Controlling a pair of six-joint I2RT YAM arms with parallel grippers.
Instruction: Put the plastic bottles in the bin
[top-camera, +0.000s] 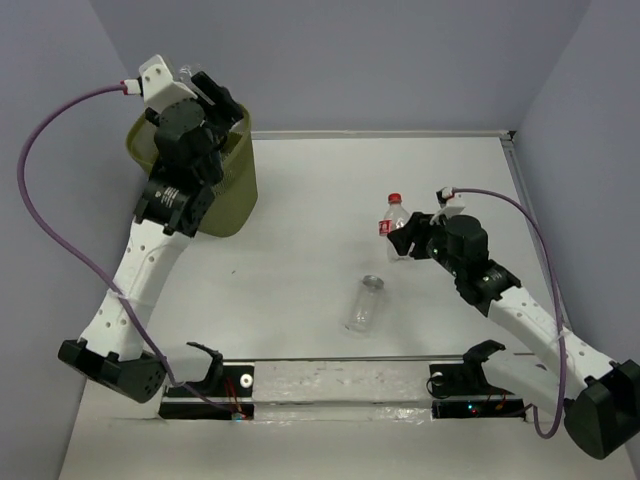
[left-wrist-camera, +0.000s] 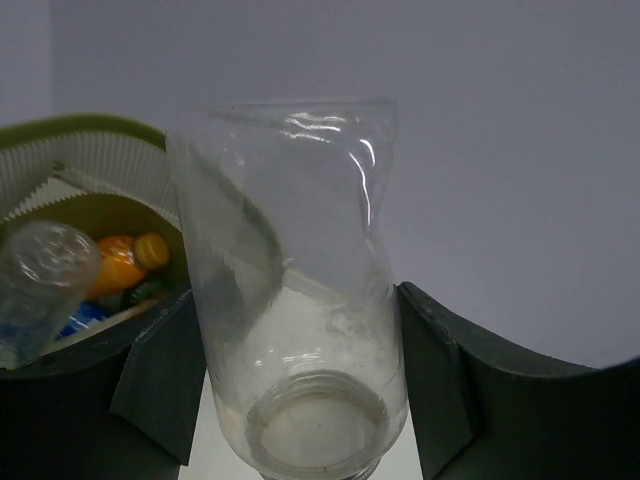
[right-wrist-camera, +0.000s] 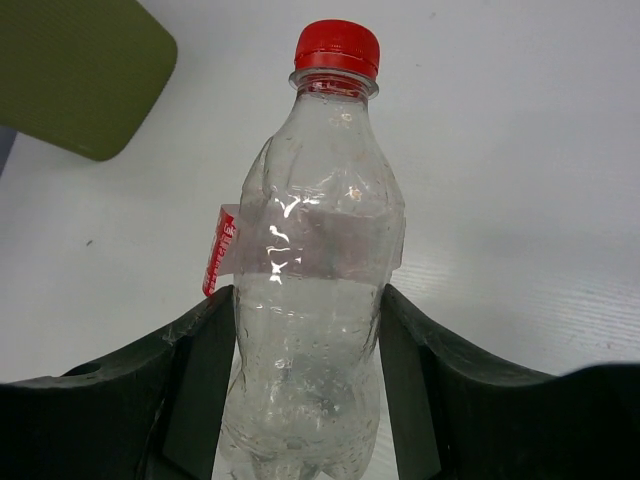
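Note:
I need to lift my right gripper and move it to the left in the top view, because the bin is tall, and let go of the red-capped bottle over the bin's opening (top-camera: 234, 143).
My left gripper (top-camera: 205, 92) hangs over the olive-green mesh bin (top-camera: 236, 190) at the far left, shut on a clear bottle (left-wrist-camera: 300, 300) whose neck end points down. Its fingers (left-wrist-camera: 160, 370) press both sides. Inside the bin (left-wrist-camera: 80, 130) lie an orange bottle (left-wrist-camera: 125, 262) and a clear one (left-wrist-camera: 40, 280). My right gripper (top-camera: 403, 238) is shut on a red-capped bottle (right-wrist-camera: 315, 250) held lying over, right of the table's middle, its fingers (right-wrist-camera: 205, 370) clamping the lower body. Another clear bottle (top-camera: 366, 305) lies on its side nearer the front.
A metal rail (top-camera: 340, 385) with black mounts runs along the near edge between the arm bases. Purple cables (top-camera: 40, 210) loop beside each arm. Grey walls close the table's back, left and right. The bin's side (right-wrist-camera: 80, 70) shows far left in the right wrist view.

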